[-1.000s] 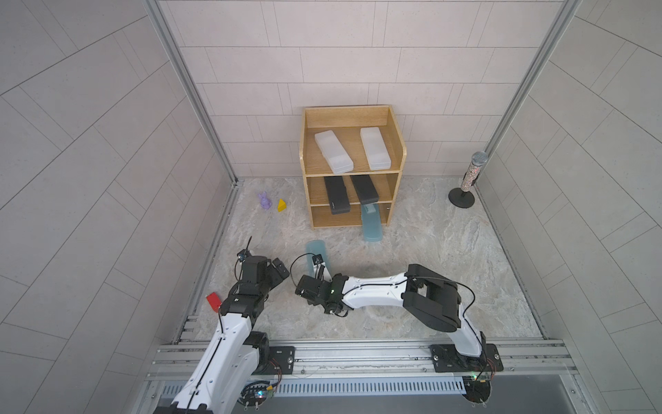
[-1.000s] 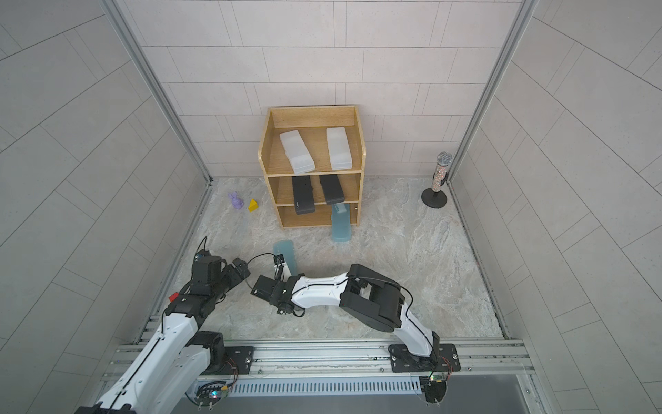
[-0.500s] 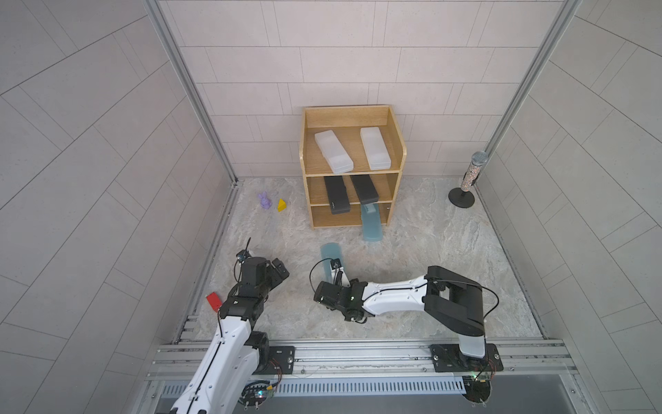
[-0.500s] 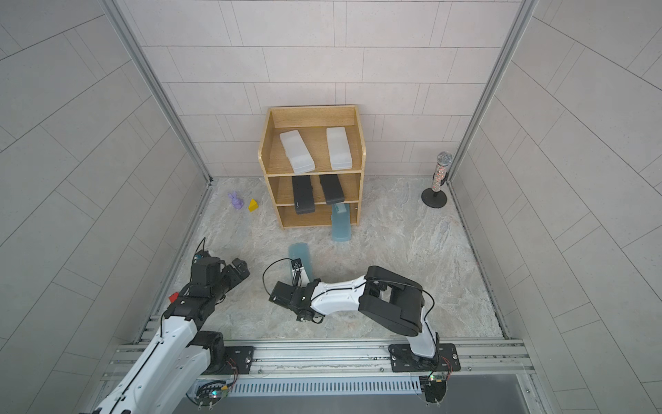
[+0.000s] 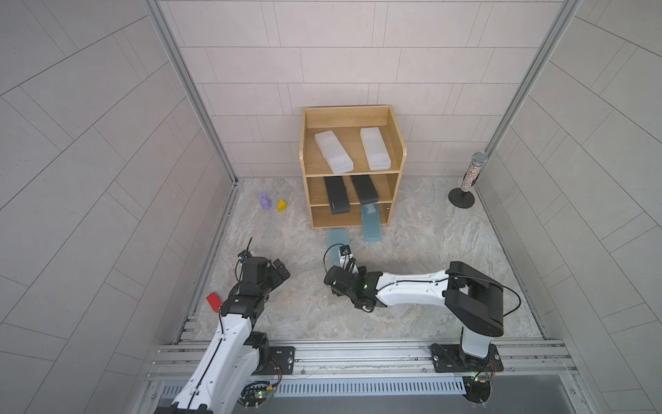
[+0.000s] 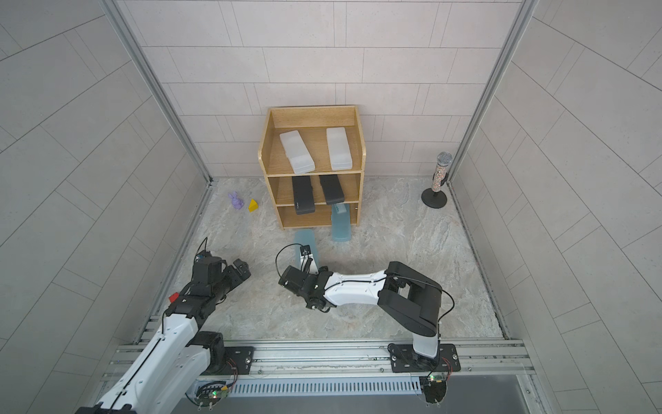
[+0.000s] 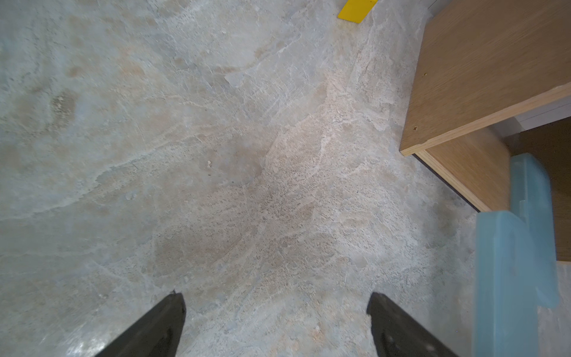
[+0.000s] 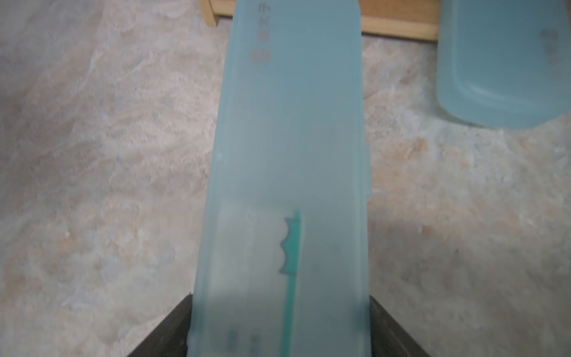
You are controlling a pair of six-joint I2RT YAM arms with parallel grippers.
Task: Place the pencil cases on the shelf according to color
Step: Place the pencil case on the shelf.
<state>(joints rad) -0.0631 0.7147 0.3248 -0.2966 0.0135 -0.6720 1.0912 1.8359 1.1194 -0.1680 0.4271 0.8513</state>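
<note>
The second teal case should go outward onto the bottom level's bare part (image 5: 336, 218), beside its color match, and my right gripper needs to release it there, as that part of the level lies outward.
The wooden shelf (image 5: 345, 116) (image 6: 311, 116) stands against the back wall. Two white pencil cases (image 5: 333, 151) (image 5: 375, 148) lie on its top tier. Two black cases (image 5: 336, 195) (image 5: 364, 189) lie on the middle tier. One teal case (image 5: 370, 224) (image 8: 506, 61) sticks out of the bottom tier onto the floor. My right gripper (image 5: 344, 260) (image 8: 279, 301) is shut on the near end of the second teal case (image 5: 336, 242) (image 8: 287, 139), whose far end points at the shelf's base (image 8: 398, 27). My left gripper (image 5: 279, 270) (image 7: 276, 301) is open over bare floor.
A purple figure (image 5: 265, 200) and a yellow wedge (image 5: 282, 205) lie left of the shelf. A red block (image 5: 214, 301) sits by the left wall beside my left arm. A microphone-like stand (image 5: 465, 184) is in the back right corner.
My right arm has carried the teal case to the right and a little toward the shelf. The left arm has hardly moved.
</note>
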